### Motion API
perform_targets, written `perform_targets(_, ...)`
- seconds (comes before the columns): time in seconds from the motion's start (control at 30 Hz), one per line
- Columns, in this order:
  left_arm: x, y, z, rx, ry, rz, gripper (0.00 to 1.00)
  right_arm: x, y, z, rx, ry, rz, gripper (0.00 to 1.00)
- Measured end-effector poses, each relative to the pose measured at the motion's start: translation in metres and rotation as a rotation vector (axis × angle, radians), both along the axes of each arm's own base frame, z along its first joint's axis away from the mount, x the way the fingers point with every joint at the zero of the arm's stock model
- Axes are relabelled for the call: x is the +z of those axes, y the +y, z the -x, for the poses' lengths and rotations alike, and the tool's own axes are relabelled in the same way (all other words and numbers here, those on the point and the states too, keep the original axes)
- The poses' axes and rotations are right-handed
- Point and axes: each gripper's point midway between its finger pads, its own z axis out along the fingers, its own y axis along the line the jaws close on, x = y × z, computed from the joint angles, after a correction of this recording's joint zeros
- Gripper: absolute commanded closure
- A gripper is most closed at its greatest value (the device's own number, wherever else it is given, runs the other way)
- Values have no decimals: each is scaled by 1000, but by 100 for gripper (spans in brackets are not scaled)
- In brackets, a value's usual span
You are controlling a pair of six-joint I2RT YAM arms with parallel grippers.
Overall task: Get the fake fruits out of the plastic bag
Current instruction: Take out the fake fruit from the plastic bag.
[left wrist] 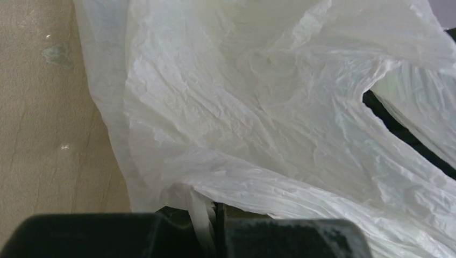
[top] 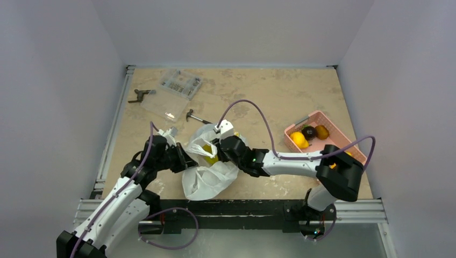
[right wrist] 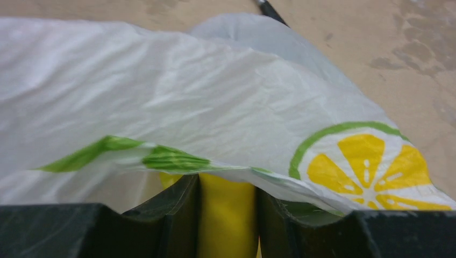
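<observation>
My right gripper should lift out of the bag, carry the yellow fruit to the bare bottom of the pink basket and let it go there, because the basket already holds fruits.
The white plastic bag (top: 207, 177) lies crumpled near the table's front edge, its mouth facing the right arm. My left gripper (top: 184, 159) is shut on a twisted strip of the bag (left wrist: 201, 212) at its left side. In the left wrist view the bag (left wrist: 258, 107) fills the frame. My right gripper (top: 216, 152) reaches into the bag's mouth. In the right wrist view its jaws (right wrist: 227, 188) are shut on a yellow fruit (right wrist: 226, 226) under the bag's printed edge (right wrist: 188, 91). What kind of fruit it is stays hidden. A bit of yellow (top: 211, 159) shows in the top view.
A pink basket (top: 336, 126) at the right holds a yellow fruit (top: 299, 140), a dark one (top: 308, 131) and a brownish one (top: 322, 131). A clear organiser box (top: 177, 88), a hammer (top: 196, 116) and a small tool (top: 141, 95) lie behind the bag.
</observation>
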Motion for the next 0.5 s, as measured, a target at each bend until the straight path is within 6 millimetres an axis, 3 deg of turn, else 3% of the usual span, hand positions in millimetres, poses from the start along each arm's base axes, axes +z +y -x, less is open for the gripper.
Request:
perform_targets(0.1, 1, -1, 1, -3, -2, 6, 100, 22, 17, 16, 117, -1, -140, 88)
perform_targets(0.27, 8, -1, 0, 2, -9, 14, 100, 41, 43, 40, 293, 20, -283, 97)
perform_targets(0.5, 28, -2, -5, 15, -62, 33, 100, 55, 41, 63, 407, 10, -366, 100)
